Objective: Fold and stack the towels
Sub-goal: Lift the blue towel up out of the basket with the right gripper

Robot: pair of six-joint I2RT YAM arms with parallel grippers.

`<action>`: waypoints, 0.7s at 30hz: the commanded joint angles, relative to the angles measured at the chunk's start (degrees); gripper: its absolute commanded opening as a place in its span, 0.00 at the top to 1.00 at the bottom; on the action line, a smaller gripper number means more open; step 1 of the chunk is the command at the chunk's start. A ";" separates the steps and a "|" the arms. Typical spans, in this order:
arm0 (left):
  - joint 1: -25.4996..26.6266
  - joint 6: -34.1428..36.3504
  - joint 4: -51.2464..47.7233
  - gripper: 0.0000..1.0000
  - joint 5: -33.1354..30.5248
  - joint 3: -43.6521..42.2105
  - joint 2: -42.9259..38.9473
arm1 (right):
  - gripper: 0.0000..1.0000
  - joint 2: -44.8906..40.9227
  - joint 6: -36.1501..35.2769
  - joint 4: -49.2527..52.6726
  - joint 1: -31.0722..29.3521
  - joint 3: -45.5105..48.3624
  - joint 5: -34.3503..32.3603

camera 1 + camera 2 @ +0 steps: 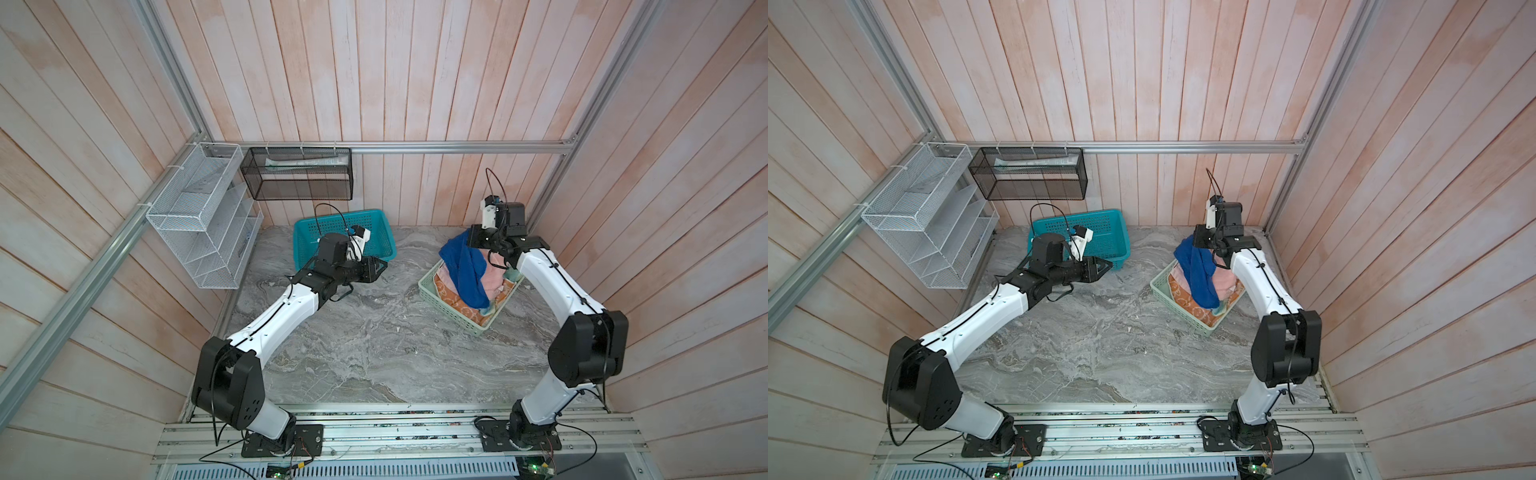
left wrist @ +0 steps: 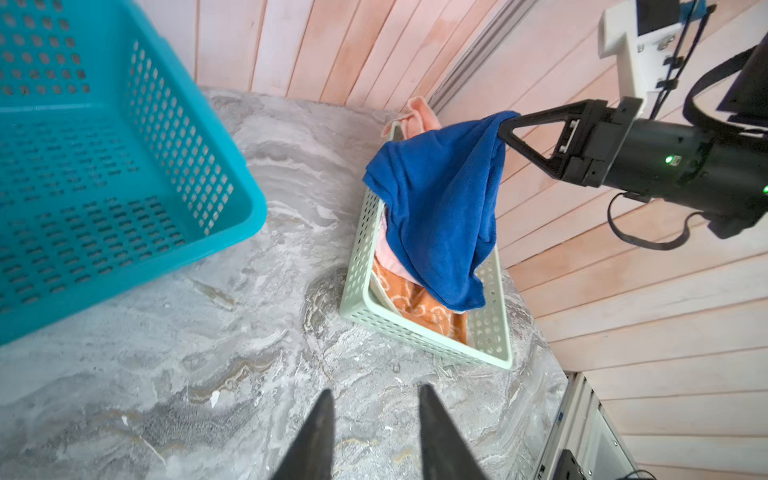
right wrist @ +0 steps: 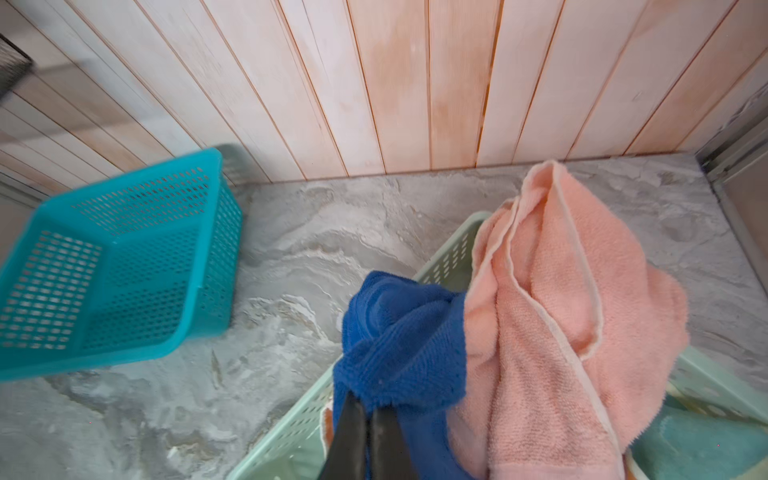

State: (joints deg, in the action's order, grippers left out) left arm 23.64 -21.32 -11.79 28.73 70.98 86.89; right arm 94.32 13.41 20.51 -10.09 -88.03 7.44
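The marble between the arms is bare, so the robot's right gripper should next lift off the tray (image 2: 357,266), swing back over that part of the marble and let go of the blue towel's corner from high up.
My right gripper (image 3: 368,405) is shut on a corner of the royal blue towel (image 3: 403,340) and holds it up; in the left wrist view the blue towel (image 2: 440,208) hangs from the gripper (image 2: 505,124) over the pale green tray (image 2: 357,266). In the tray lie a salmon pink towel (image 3: 561,311), an orange towel with white shapes (image 2: 419,305) and a towel with teal showing (image 3: 706,440). In both top views the blue towel (image 1: 465,270) (image 1: 1198,270) drapes across the heap. My left gripper (image 2: 376,392) hovers open and empty over the marble, by the teal basket.
An empty teal perforated basket (image 1: 345,224) stands at the back left, behind my left gripper (image 1: 384,264). A white wire rack (image 1: 199,216) and a black mesh basket (image 1: 299,174) hang on the wall. Bare grey marble tabletop (image 1: 374,340) lies between the arms.
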 commanded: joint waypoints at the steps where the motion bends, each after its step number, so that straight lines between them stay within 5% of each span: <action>1: -0.52 2.77 -1.98 0.79 5.49 0.86 -3.37 | 1.00 -7.91 2.59 0.91 -5.87 -1.46 -2.47; 10: -2.34 1.21 -0.54 0.82 -2.53 -7.82 -15.80 | 1.00 -19.67 5.26 -1.06 -26.33 -2.36 -12.26; 16: -4.35 -1.93 0.79 0.82 -4.31 -12.20 -20.59 | 1.00 -15.10 4.26 2.55 -30.95 -8.15 -9.37; 21: -4.38 -5.04 3.23 0.82 -1.78 -13.59 -19.50 | 1.00 -12.35 1.17 6.03 -29.13 -12.27 -13.33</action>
State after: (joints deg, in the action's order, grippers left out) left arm 19.40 -23.81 -11.05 25.98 58.30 66.94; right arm 81.36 16.86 24.14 -40.18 -96.95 -3.57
